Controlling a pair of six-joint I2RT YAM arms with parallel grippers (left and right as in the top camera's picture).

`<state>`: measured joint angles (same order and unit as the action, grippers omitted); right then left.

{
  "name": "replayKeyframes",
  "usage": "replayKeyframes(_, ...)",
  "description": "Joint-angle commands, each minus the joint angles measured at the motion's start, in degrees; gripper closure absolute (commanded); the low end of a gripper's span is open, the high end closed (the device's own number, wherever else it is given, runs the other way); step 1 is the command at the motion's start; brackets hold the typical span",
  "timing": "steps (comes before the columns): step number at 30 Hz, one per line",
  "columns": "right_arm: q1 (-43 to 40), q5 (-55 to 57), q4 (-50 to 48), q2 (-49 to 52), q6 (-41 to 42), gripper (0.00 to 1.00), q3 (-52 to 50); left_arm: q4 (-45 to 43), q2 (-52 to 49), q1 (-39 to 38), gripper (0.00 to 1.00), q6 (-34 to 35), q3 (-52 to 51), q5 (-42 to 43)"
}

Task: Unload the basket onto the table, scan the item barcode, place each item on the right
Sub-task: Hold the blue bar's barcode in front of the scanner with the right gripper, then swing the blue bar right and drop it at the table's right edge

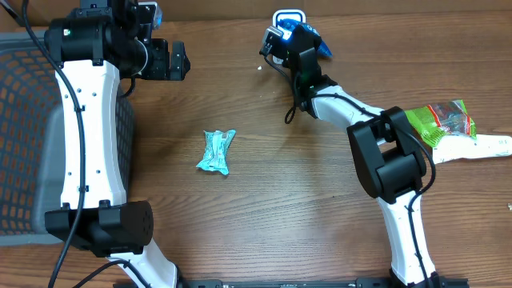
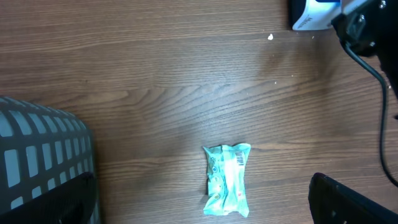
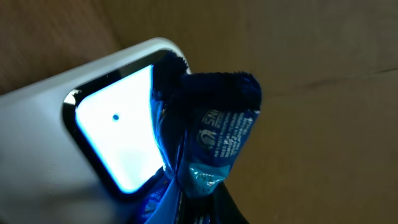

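Note:
I should next swing my right gripper off the scanner (image 1: 288,18), to the right in the overhead view, and let go over the green packet (image 1: 438,121), because packets lie gathered there.
My right gripper (image 1: 282,42) is shut on a dark blue packet (image 1: 310,38) at the back of the table. It holds the packet up against the white scanner (image 1: 288,18). In the right wrist view the crumpled blue packet (image 3: 208,137) rises from the gripper (image 3: 205,202) and overlaps the scanner's lit window (image 3: 118,130). A teal packet (image 1: 217,151) lies flat on the wood. My left gripper (image 1: 171,60) hangs open high above the table, behind and to the left of it. In the left wrist view the teal packet (image 2: 227,179) lies between the wide-apart fingers (image 2: 348,202), far below them.
A grey mesh basket (image 1: 24,120) fills the left edge, under the left arm. A green packet (image 1: 440,120) and a white packet (image 1: 480,148) lie at the right edge, by the right arm's elbow. The right arm's black cable (image 2: 379,74) loops near the scanner (image 2: 314,15).

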<state>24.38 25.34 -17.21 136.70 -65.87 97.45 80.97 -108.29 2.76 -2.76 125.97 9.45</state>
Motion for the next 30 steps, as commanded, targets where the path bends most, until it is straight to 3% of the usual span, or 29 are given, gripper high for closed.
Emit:
replayKeyframes(1, 0.6, 0.5, 5.0, -9.0, 6.6, 0.96, 0.9, -0.2, -0.3, 0.2, 0.00, 0.2, -0.2, 0.7)
replayKeyframes(7, 3.4, 4.8, 21.1, -19.3, 25.4, 0.96, 0.9, -0.2, -0.3, 0.2, 0.00, 0.2, -0.2, 0.7)
replayKeyframes(11, 6.5, 5.0, 35.5, -23.3, 47.0, 0.96, 0.9, -0.2, -0.3, 0.2, 0.00, 0.2, -0.2, 0.7)
replayKeyframes(14, 8.6, -2.5, 48.0, -25.1, 62.2, 0.96, 0.9, -0.2, -0.3, 0.2, 0.01, 0.2, -0.2, 0.7)
replayKeyframes(18, 8.5, -17.9, 59.6, -25.8, 75.9, 0.96, 0.9, -0.2, -0.3, 0.2, 0.00, 0.2, -0.2, 0.7)
replayKeyframes(24, 0.0, -44.4, 67.6, -26.0, 80.1, 0.96, 0.9, -0.2, -0.3, 0.2, 0.00, 0.2, -0.2, 0.7)
replayKeyframes(30, -15.3, -52.0, 71.5, -26.2, 87.9, 0.96, 0.9, -0.2, -0.3, 0.2, 0.00, 0.2, -0.2, 0.7)
